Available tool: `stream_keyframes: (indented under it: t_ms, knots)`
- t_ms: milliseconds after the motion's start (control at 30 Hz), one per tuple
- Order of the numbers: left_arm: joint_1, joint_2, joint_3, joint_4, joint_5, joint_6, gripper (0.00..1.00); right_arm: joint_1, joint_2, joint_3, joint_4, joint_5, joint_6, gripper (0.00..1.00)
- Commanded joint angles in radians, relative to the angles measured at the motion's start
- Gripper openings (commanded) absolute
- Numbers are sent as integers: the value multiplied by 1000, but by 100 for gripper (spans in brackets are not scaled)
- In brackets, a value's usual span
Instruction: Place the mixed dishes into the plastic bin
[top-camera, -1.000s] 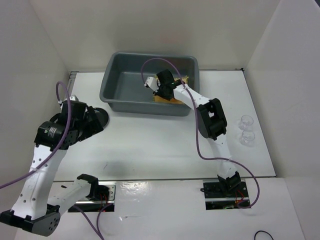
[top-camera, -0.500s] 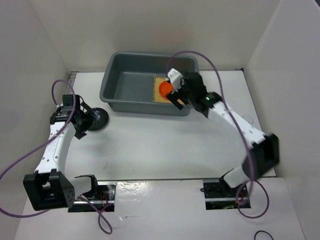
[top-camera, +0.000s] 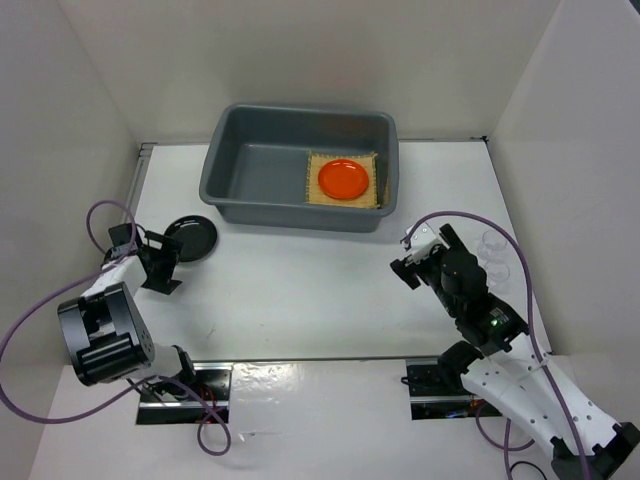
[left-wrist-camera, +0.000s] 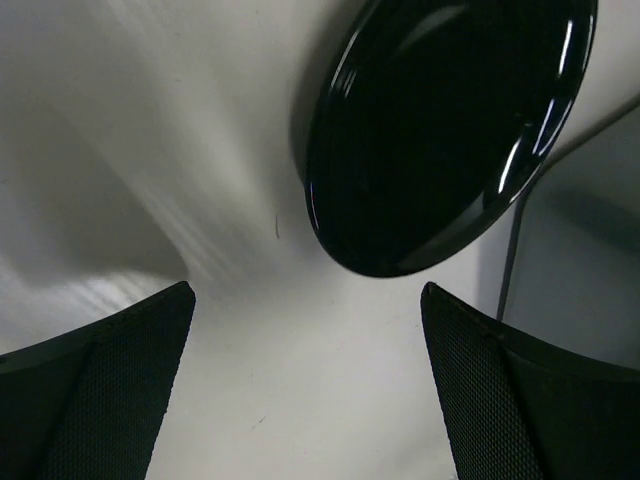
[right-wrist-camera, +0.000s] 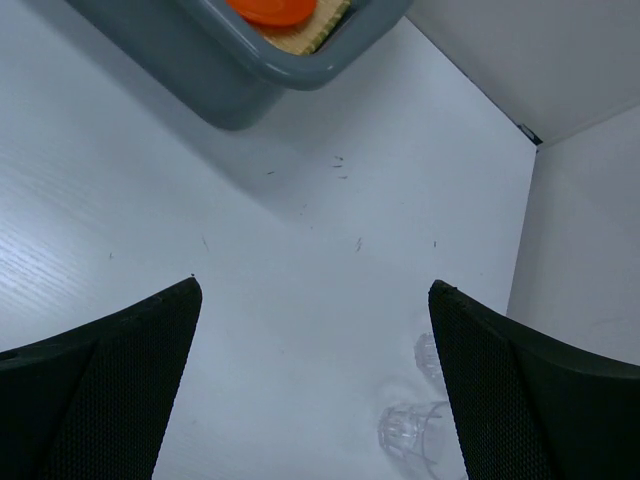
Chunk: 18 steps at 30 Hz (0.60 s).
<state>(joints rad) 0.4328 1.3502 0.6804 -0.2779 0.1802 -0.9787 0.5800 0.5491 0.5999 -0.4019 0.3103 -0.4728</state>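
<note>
My left gripper eases outward onto the black plate's near rim (top-camera: 184, 258) (left-wrist-camera: 365, 268) next and closes its open fingers there, since the black plate's rim still lies just ahead of them.
The grey plastic bin (top-camera: 228, 165) stands at the back of the table. Inside its right end lies the tan woven mat (top-camera: 375, 192) with the orange plate (top-camera: 343, 180) on top; the right wrist view shows the bin's corner (right-wrist-camera: 260, 75) and the plate's edge (right-wrist-camera: 272, 10). The black plate (top-camera: 192, 238) lies on the table left of the bin. My left gripper (top-camera: 163, 263) is open just short of it, with the black plate (left-wrist-camera: 450, 130) ahead of the fingers. My right gripper (top-camera: 411, 255) is open and empty over the table. Two clear glass cups (right-wrist-camera: 410, 430) stand at the right.
White walls close in the table on the left, back and right. The cups (top-camera: 491, 241) stand close to the right wall, just beyond my right arm. A purple cable loops from each arm.
My right gripper opened, left the orange plate on the mat in the bin and pulled back toward the near right. My left arm swung down and left, beside the black plate.
</note>
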Motion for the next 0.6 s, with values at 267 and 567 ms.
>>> stream_keyframes:
  t_ms: [267,567]
  knots:
    - [23,300,45,382,151,-63,95,15,-5,43,-54,4,117,99]
    - [32,375,8,473,202,-98,12,15,5,15,-17,55,117,99]
